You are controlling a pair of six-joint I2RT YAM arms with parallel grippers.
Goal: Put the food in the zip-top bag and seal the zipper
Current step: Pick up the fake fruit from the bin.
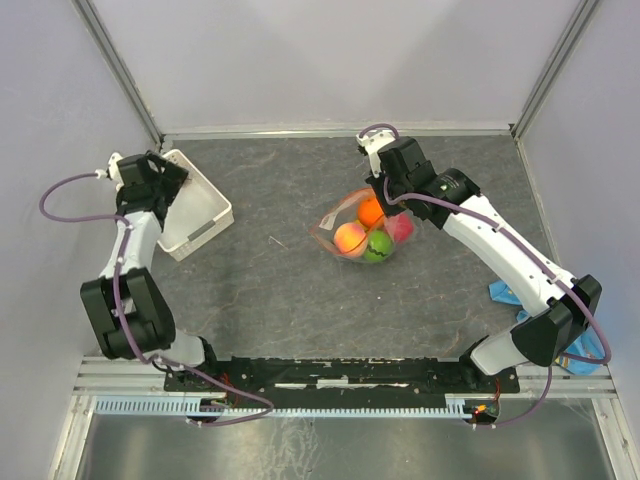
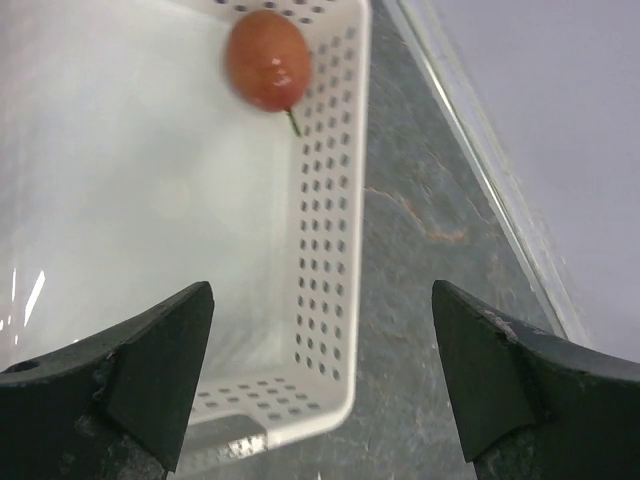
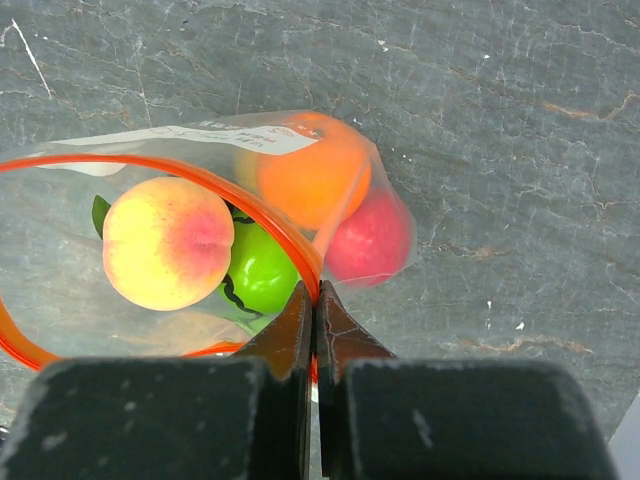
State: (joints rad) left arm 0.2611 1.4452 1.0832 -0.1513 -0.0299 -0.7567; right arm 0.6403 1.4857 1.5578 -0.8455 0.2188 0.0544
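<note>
My open left gripper goes down into the white perforated basket (image 2: 330, 200) around the brown-red fruit (image 2: 267, 60) by the basket's side next, since the fruit is still outside the bag.
The clear zip-top bag (image 1: 340, 215) lies at mid-table with its mouth open. In it are a peach (image 3: 165, 243), a lime green fruit (image 3: 262, 270), an orange (image 3: 315, 180) and a pink-red fruit (image 3: 372, 240). My right gripper (image 3: 317, 292) is shut on the orange-red zipper (image 3: 283, 232) at the bag's mouth edge; it also shows in the top view (image 1: 385, 200). My left gripper (image 2: 320, 330) is open and empty above the white perforated basket (image 2: 330, 200). A brown-red fruit (image 2: 267, 60) lies in the basket.
The basket (image 1: 215, 225) stands at the far left near the wall. A thin mark (image 1: 278, 242) lies between basket and bag. A blue cloth (image 1: 503, 292) lies by the right arm's base. Enclosure walls stand at the back and sides.
</note>
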